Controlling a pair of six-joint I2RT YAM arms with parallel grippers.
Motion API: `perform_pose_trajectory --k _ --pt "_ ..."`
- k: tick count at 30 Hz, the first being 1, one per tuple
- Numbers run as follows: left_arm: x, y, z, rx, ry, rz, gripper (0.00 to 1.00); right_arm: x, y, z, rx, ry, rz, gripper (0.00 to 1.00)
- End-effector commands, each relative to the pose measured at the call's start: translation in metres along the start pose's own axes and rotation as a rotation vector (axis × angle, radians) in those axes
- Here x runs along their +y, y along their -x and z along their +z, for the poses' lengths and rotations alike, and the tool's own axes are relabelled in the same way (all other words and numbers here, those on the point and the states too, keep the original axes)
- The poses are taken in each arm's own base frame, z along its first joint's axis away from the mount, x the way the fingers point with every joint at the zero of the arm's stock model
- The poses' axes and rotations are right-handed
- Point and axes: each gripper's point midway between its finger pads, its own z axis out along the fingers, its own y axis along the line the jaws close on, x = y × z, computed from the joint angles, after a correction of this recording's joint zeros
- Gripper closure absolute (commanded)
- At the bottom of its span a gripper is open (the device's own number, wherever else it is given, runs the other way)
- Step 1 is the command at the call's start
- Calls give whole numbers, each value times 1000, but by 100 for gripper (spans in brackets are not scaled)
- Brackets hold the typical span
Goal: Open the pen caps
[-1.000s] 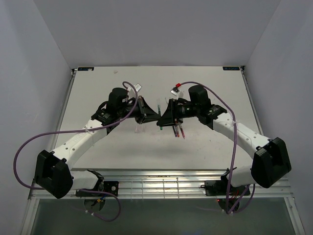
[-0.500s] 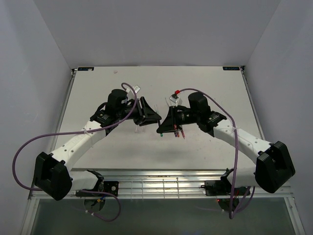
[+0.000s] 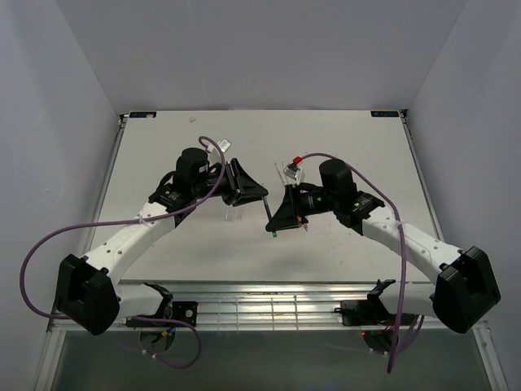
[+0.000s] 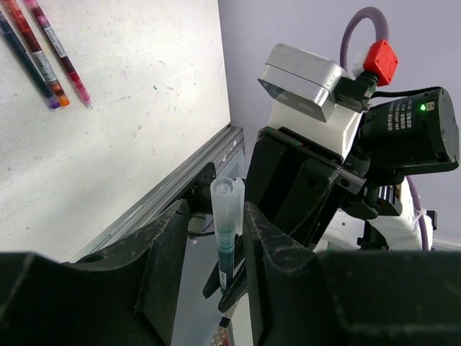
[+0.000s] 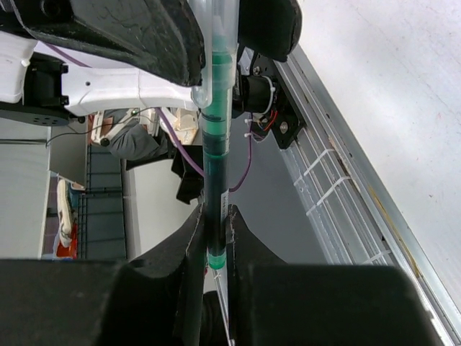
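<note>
My right gripper holds the green pen and next needs to move down and to the right in the top view, where other pens lie. It needs to release the green pen there, beside the pink pen.
A green pen (image 5: 215, 151) with a clear pen cap (image 4: 229, 205) on its end is held in the air between the two arms. My right gripper (image 5: 216, 215) is shut on the pen's barrel near its green tail end. The capped end stands between the fingers of my left gripper (image 4: 213, 216), which is open; the cap rests by the right finger, with a gap to the left one. In the top view, the left gripper (image 3: 264, 195) and the right gripper (image 3: 272, 223) face each other above mid-table, with the pen (image 3: 273, 231) between them.
Three other pens (image 4: 43, 58) lie side by side on the white table (image 3: 358, 155), mostly hidden under the right gripper in the top view. Small clear bits (image 3: 233, 214) lie below the left gripper. The metal rail (image 4: 173, 184) marks the table's near edge.
The left gripper has opened and the right gripper has shut on the green pen. The right gripper and pen have shifted toward the near edge.
</note>
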Motion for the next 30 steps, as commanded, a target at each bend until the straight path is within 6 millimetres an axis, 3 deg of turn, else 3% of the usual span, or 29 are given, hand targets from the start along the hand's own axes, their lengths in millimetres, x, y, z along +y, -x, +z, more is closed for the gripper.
perform_pose_trajectory --k 1,4,7,13,14,16,17,18,19,20,23,27,30 --pt "-18 2 -5 -7 -67 32 55 6 -8 0 46 51 -21 92" --pt "-18 3 -5 -7 -67 34 58 6 -9 0 49 56 -14 92" --pt "-19 2 -6 -6 -63 26 69 6 -9 1 43 63 -9 92" --pt "-11 0 -6 0 -26 -12 100 -11 -4 3 25 -25 -8 92" --pt "-6 -2 -7 3 1 -32 100 -16 9 5 -11 -85 -34 92" --pt "2 4 -7 -33 60 -75 100 -41 2 -1 18 -270 9 92" --pt "11 1 -8 -32 112 -120 100 -53 23 -5 -32 -428 -102 92" --pt "17 2 -8 -43 148 -155 100 -64 24 -10 -21 -533 -123 92" --pt "23 11 -8 -84 197 -191 100 -78 11 -24 30 -675 -106 92" --pt "37 5 -11 -78 280 -297 100 -90 24 -32 13 -839 -201 92" --pt "51 15 -12 -106 384 -444 100 -117 16 -59 75 -1137 -286 92" --pt "53 37 -13 -154 459 -476 100 -133 4 -72 100 -1242 -299 92" --pt "56 49 -16 -176 498 -483 100 -136 -2 -71 97 -1227 -302 92"
